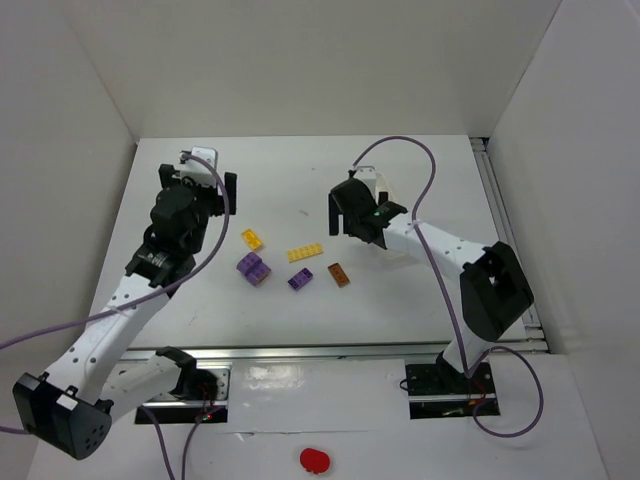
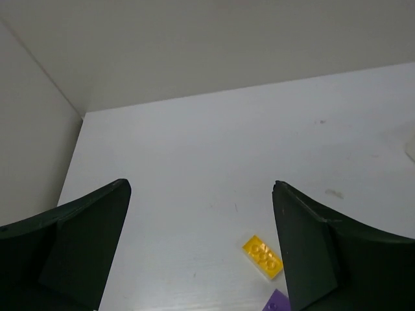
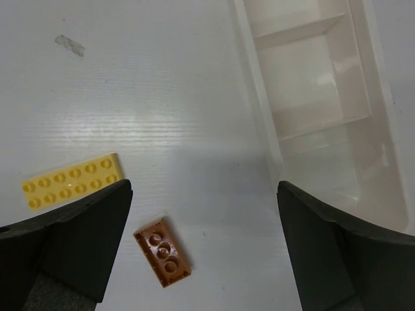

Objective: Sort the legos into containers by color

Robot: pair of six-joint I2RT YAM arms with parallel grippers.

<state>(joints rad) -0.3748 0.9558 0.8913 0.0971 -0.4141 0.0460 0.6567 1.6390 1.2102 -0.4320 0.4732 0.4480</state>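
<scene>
My right gripper should next move across and down onto the small yellow brick [image 1: 251,239], since the brick lies below it and to its left in the top view.
Five legos lie mid-table: a small yellow brick [image 1: 251,239], a long yellow plate [image 1: 305,253], a bigger purple brick [image 1: 254,268], a small purple brick [image 1: 300,280] and an orange-brown brick [image 1: 339,275]. My left gripper [image 1: 200,185] is open and empty, raised behind and left of them. Its view shows the small yellow brick [image 2: 262,256] by the right finger and a purple corner [image 2: 277,301]. My right gripper [image 3: 204,188] is open and empty above the table. The orange-brown brick [image 3: 163,251] lies upside down between its fingers, beside the yellow plate [image 3: 71,181]. The white compartment tray [image 3: 324,97] lies at right, with nothing in its visible compartments.
The tray [image 1: 397,252] is mostly hidden under my right arm in the top view. White walls close the table at the back and on both sides. A metal rail [image 1: 505,215] runs along the right edge. A red object [image 1: 314,459] lies on the near ledge.
</scene>
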